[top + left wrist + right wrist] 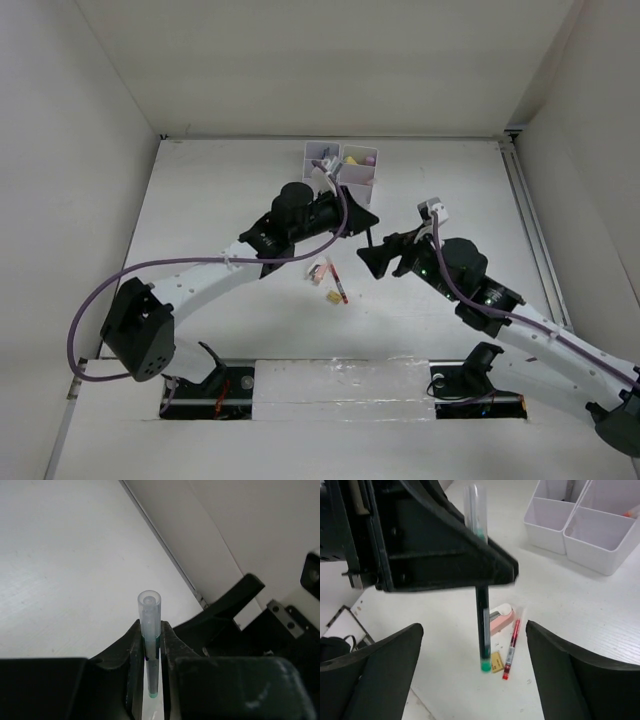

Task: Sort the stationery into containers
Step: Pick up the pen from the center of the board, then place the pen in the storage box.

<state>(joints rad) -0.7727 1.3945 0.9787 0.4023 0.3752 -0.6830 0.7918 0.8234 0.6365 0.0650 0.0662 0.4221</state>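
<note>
My left gripper will next turn to point outward and carry the pen over the tray's middle section (357,174) to let it go, because that section is outward of the gripper.
My left gripper (151,639) is shut on a dark pen (149,611) with a clear cap and a green end. It holds the pen upright above the table, in front of the white organizer tray (360,184). In the right wrist view the pen (482,625) hangs between my right gripper's (475,630) wide open, empty jaws. On the table below lie a pink eraser (501,619), a red pen (511,642) and a yellow eraser (496,662). In the top view my left gripper (358,218) is just above my right gripper (376,256).
The tray (580,530) holds yellow and purple items in its far compartments (360,158). White walls close the table on the left, back and right. A metal rail (527,215) runs along the right side.
</note>
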